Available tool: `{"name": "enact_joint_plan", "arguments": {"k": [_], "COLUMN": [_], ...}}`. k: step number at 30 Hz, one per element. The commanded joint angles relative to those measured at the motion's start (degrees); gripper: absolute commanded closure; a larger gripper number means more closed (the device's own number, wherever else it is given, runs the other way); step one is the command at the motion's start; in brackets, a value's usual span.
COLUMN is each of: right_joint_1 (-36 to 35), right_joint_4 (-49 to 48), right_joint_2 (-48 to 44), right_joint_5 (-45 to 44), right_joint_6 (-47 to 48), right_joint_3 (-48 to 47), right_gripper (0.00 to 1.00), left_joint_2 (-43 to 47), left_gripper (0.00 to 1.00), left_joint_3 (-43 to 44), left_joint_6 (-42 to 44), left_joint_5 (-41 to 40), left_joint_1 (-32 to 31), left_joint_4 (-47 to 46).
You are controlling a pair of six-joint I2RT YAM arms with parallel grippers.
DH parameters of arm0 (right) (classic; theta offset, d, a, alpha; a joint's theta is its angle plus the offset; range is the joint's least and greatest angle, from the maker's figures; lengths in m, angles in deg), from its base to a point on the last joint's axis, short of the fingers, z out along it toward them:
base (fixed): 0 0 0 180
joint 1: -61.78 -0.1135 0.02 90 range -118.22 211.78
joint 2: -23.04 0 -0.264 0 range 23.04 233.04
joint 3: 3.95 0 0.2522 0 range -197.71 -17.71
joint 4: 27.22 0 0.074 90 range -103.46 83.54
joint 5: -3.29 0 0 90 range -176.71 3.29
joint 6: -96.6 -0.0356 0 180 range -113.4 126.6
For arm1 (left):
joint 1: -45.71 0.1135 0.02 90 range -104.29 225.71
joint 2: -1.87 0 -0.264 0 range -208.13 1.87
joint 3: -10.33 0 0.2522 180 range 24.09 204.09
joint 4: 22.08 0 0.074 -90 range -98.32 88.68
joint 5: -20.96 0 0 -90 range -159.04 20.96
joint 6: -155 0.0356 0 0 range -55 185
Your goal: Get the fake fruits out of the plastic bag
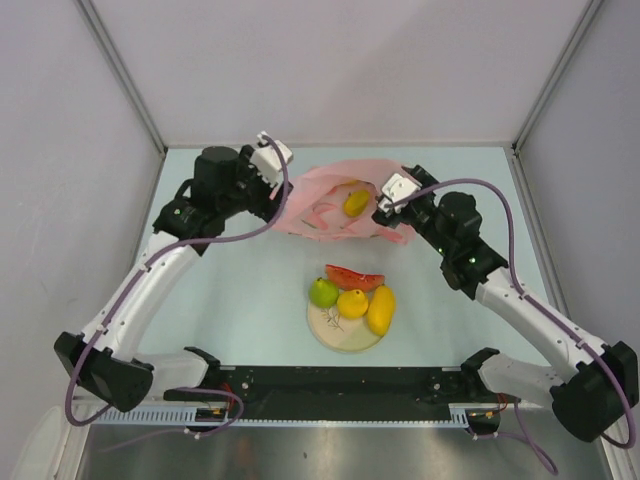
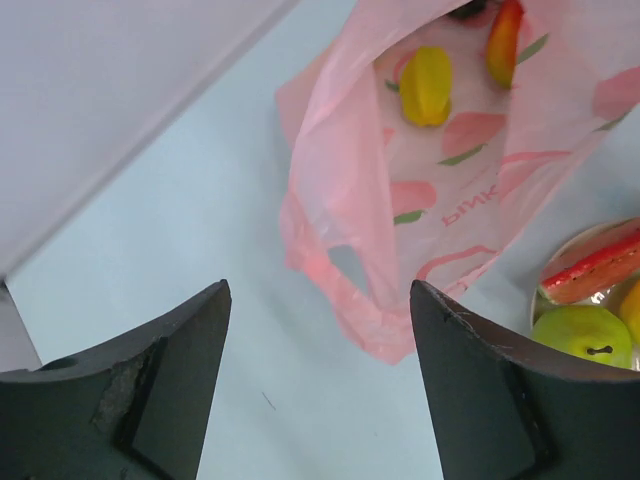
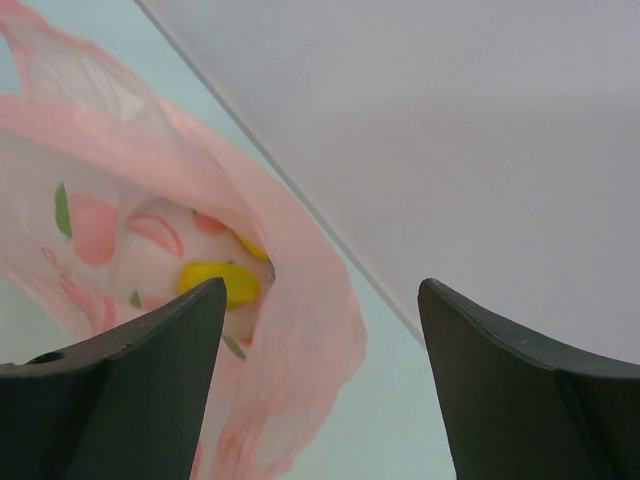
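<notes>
My left gripper is open and will next move down onto the near corner of the bag's opening [image 1: 284,223] [image 2: 378,328] and close, because that loose plastic is clear of the fruits inside.
The pink plastic bag [image 1: 325,205] lies at the back middle, mouth open. A yellow fruit [image 1: 355,203] lies inside it. In the left wrist view the bag [image 2: 440,190] holds that yellow fruit [image 2: 426,85], a red-orange piece [image 2: 505,40] and a dark fruit at the top edge. The right wrist view shows the bag [image 3: 300,330] with the yellow fruit [image 3: 222,280] inside. My left gripper [image 1: 278,200] [image 2: 318,290] is open and empty at the bag's left edge. My right gripper [image 1: 384,212] [image 3: 322,285] is open and empty at its right edge.
A round cream plate [image 1: 340,335] sits in front of the bag and bears a green apple [image 1: 323,292], a lemon [image 1: 352,303], a mango [image 1: 381,309] and a watermelon slice [image 1: 354,276]. Grey walls close the back and sides.
</notes>
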Motion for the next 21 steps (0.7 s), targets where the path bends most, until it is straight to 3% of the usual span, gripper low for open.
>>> {"name": "enact_joint_plan", "arguments": {"k": [1,3,7,12,15,16,18,19,21], "right_joint_1": [-1.3,-1.21,-1.73,-3.4,-3.58,-3.58,-3.32,-3.23,-3.06], "right_joint_4": [0.5,0.33,0.33,0.15,0.5,0.59,0.15,-0.11,-0.38], "right_joint_2": [6.66,8.79,13.44,18.72,24.25,25.48,29.26,30.32,33.83], "right_joint_5": [-0.8,-0.89,1.39,2.28,0.88,0.78,0.52,0.52,0.43], "right_joint_6": [-7.26,-7.18,-7.09,-5.25,-4.98,-5.16,-5.51,-5.68,-5.77], "right_joint_3": [-6.09,-7.84,-10.49,-12.07,-14.61,-16.36,-18.04,-19.53,-21.29], "right_gripper": [0.19,0.22,0.26,0.33,0.37,0.38,0.4,0.4,0.41], "left_joint_2": [-2.33,-3.22,-7.52,-13.32,-14.73,-15.17,-16.05,-16.49,-17.19], "left_gripper": [0.23,0.18,0.17,0.25,0.43,0.55,0.7,0.86,1.0], "left_joint_3": [-1.7,-2.41,1.98,2.07,1.46,1.63,2.68,3.3,5.14], "left_joint_6": [-12.06,-14.08,-19.07,-24.1,-24.98,-24.9,-24.72,-24.55,-24.63], "left_joint_5": [-1.56,-3.87,4.29,13.62,13.28,13.36,15.02,15.64,16.78], "left_joint_1": [2.96,4.27,7.97,11.49,11.49,11.49,11.49,11.49,11.49], "left_joint_4": [3.26,1.33,4.57,5.81,3.88,3.44,2.38,1.94,0.63]}}
